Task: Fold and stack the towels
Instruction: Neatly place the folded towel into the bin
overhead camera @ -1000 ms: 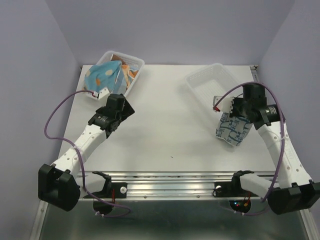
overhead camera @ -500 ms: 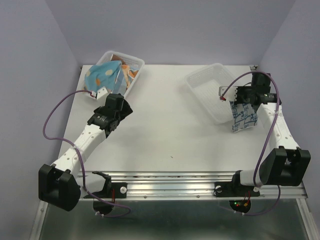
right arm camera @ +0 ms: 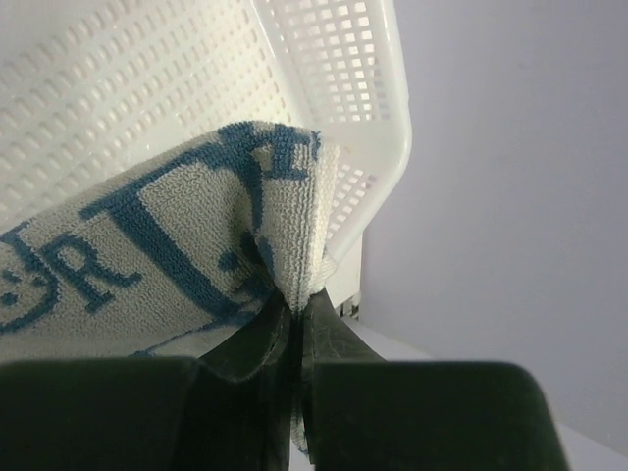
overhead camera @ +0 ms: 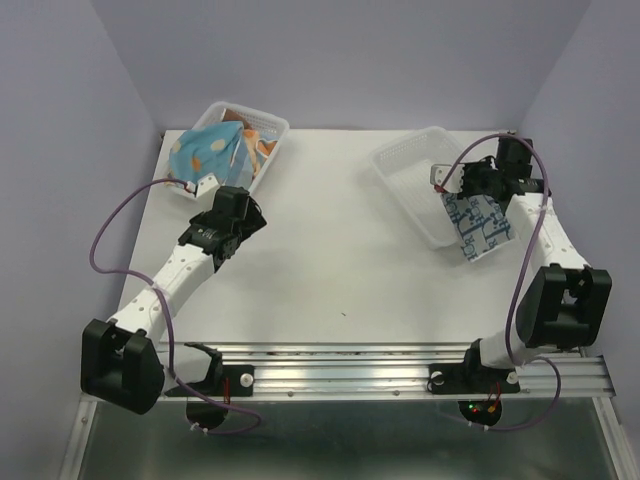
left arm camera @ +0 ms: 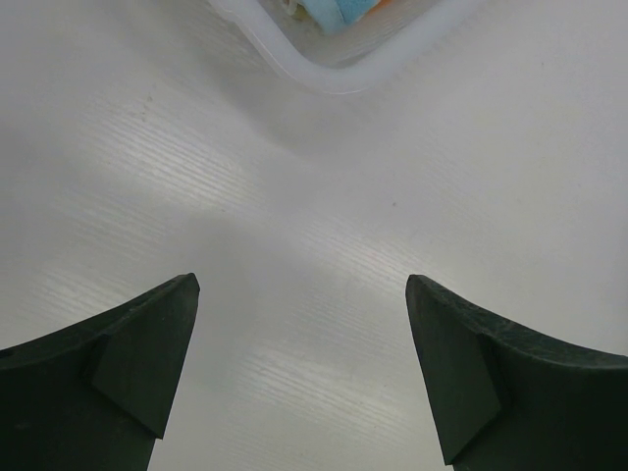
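Observation:
I will carry the towel in my right gripper left in the top view, over the empty basket's bottom, then lower it and let go.
A white towel with blue print (overhead camera: pixel 478 226) hangs folded from my right gripper (overhead camera: pixel 468 192), which is shut on its upper edge just beside the clear mesh basket (overhead camera: pixel 410 165) at the right. In the right wrist view the towel (right arm camera: pixel 157 255) is pinched between the dark fingers (right arm camera: pixel 257 339), with the basket's wall (right arm camera: pixel 324 59) right behind it. The other towels, a light blue one with orange dots (overhead camera: pixel 205 152) on top, are piled in the left basket (overhead camera: pixel 268 125). My left gripper (overhead camera: pixel 243 210) stands open over bare table just in front of that basket, holding nothing.
The left basket's corner (left arm camera: pixel 334 69) shows at the top of the left wrist view. The purple side wall (overhead camera: pixel 590 90) stands close to my right arm. Metal rails (overhead camera: pixel 350 360) run along the near edge.
My right arm has swung back and to the right, carrying the white towel down toward the right basket's rim. The left arm has hardly moved.

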Controlling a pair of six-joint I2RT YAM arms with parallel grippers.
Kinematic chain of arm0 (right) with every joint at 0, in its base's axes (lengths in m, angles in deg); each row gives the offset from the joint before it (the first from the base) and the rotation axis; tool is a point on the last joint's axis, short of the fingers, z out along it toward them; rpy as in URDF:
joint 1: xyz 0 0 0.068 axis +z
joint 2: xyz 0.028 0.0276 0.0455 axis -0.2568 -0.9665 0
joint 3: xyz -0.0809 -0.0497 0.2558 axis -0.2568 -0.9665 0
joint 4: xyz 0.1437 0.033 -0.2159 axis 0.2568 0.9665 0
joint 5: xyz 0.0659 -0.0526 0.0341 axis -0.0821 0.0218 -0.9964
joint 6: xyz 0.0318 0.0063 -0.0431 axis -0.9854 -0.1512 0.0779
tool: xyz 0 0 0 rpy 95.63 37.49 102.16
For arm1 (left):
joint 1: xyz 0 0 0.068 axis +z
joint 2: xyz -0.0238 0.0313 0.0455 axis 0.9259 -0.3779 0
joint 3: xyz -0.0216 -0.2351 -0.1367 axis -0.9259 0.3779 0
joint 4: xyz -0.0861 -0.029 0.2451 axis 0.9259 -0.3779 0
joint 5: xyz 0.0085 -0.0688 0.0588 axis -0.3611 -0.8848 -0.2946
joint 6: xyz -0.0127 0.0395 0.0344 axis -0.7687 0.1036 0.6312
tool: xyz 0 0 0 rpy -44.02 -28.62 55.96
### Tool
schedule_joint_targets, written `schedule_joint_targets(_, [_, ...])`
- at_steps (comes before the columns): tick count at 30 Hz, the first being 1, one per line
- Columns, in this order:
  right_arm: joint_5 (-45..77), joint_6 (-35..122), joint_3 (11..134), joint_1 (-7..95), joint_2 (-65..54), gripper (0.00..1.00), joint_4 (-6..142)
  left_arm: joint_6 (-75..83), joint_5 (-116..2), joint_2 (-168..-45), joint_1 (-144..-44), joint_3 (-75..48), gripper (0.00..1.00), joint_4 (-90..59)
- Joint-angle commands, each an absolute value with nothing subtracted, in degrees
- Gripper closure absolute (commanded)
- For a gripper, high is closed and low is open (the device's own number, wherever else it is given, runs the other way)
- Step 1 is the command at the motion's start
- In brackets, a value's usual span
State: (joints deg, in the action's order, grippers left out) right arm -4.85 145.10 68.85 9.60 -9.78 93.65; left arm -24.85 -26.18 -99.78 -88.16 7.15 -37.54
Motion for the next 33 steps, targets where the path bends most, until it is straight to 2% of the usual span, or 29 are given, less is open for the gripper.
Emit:
schedule_joint_targets(1, [-9.78, 142.54, 68.45, 9.87, -11.63, 0.99, 82.2, -23.38, -25.64, -100.09, -87.58, 4.37, 0.01, -35.81])
schedule_joint_targets(28, [-9.87, 135.59, 67.3, 13.3, -27.54, 0.99, 68.29, -21.8, -24.93, -103.78, -86.78, 3.22, 0.01, -33.18])
schedule_joint_targets(29, [-9.87, 135.07, 67.65, 13.47, -27.89, 0.95, 66.46, -21.71, -24.93, -103.87, -86.7, 3.22, 0.01, -33.0])
schedule_joint_targets(30, [-9.87, 134.54, 67.83, 13.47, -28.06, 0.85, 66.18, -21.62, -24.93, -103.95, -86.7, 3.22, 0.01, -33.0])
schedule_joint_targets(31, [-9.7, 133.23, 68.0, 13.56, -28.15, 0.65, 65.92, -21.62, -24.93, -104.04, -86.61, 3.05, 0.01, -33.0])
schedule_joint_targets(32, [-9.52, 133.13, 68.09, 13.65, -28.15, 0.01, 65.92, -21.62, -24.93, -104.3, -86.61, 3.05, 0.01, -33.09])
schedule_joint_targets(33, [-8.82, 132.52, 68.09, 13.74, -28.07, 0.0, 65.48, -21.62, -24.76, -104.39, -86.52, 2.61, 0.01, -33.44])
